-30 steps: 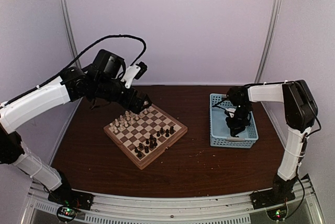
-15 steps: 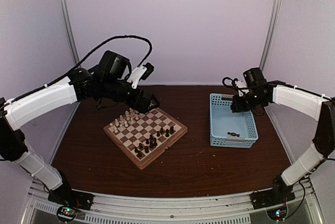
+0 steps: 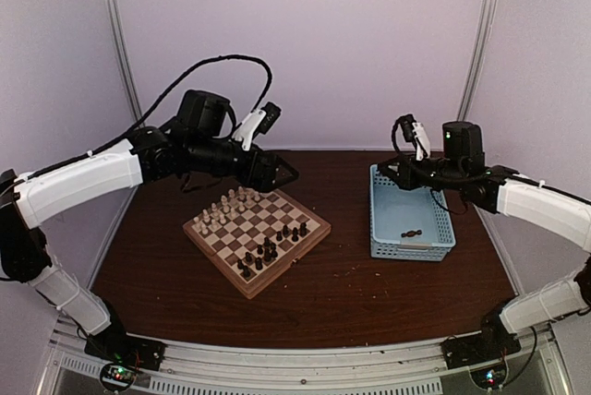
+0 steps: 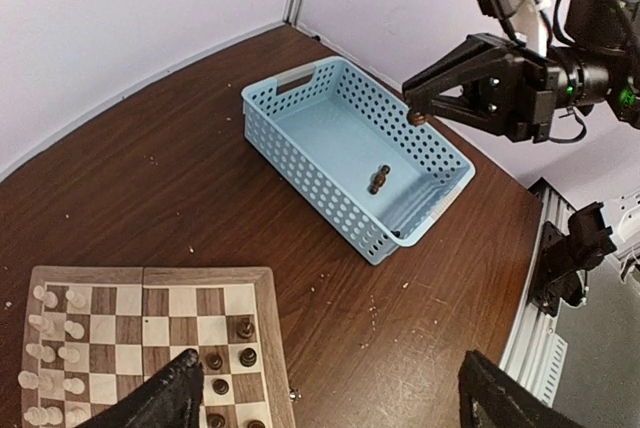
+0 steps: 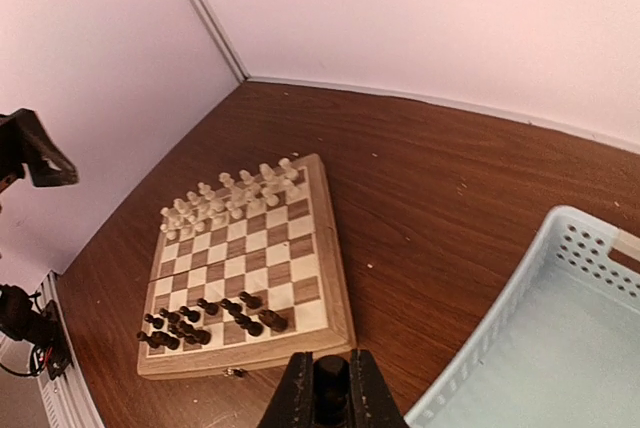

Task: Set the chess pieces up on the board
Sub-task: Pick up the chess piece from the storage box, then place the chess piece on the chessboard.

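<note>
The front dark row's basket-side end square lacks a piece, so my right gripper moves to the left in the top view and down onto it next.
The board lies on the dark table, left of centre. Cream chess pieces fill its far-left rows and dark chess pieces crowd its near-right rows. My left gripper hovers open above the board's far corner, with nothing between its fingers. My right gripper is shut on a dark chess piece. It hangs above the left rim of the blue basket. From the left wrist, the held dark piece shows at the right gripper's tips. Another dark piece lies in the basket.
The light blue lattice basket stands right of the board, with bare wood between them. Pale walls and metal posts close the table at the back and sides. Small crumbs dot the table near the board's corner.
My right gripper rose out of the basket holding a dark piece and swung left over the basket's left rim. The left gripper drifted right and up past the board's far corner.
</note>
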{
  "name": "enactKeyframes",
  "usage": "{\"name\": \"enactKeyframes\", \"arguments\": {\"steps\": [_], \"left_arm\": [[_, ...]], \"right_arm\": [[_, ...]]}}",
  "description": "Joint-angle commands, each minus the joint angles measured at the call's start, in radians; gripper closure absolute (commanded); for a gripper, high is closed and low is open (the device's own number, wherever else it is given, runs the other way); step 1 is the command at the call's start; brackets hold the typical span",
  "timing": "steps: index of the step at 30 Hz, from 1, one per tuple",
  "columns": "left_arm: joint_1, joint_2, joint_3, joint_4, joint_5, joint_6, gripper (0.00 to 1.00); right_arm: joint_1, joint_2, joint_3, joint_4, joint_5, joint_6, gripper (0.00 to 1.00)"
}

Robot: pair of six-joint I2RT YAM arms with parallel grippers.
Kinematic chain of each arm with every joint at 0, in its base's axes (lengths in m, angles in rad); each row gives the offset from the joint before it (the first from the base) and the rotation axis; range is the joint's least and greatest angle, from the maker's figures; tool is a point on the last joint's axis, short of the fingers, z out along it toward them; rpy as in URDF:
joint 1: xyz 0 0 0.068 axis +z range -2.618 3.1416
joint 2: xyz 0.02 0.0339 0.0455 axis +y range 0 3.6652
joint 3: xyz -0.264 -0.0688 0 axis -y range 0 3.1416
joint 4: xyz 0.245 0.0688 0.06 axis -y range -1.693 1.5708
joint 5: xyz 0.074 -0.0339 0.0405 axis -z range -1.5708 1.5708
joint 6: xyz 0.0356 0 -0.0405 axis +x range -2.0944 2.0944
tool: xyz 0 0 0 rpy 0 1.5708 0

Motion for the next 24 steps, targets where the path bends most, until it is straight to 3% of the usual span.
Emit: {"name": "enactKeyframes", "arguments": {"steps": [1,5,15,24], "left_arm": [[0.025,-0.016,-0.041,0.071,0.035,-0.098,0.12],[0.115,-0.035,-0.081,0.087,0.153,-0.196,0.16],[0.226,-0.171,-0.186,-0.044,0.130,-0.206,0.16],[0.238,-0.220,-0.227,-0.104,0.148,-0.156,0.16]], "right_arm": [[0.105,0.007,-0.018,0.165,0.012,-0.032,0.92],[0.204,0.065,-0.017,0.246,0.072,-0.073,0.93],[0.417,0.280,0.070,0.319,0.174,-0.105,0.92],[0.432,0.436,0.123,0.408,0.171,-0.078,0.90]]}}
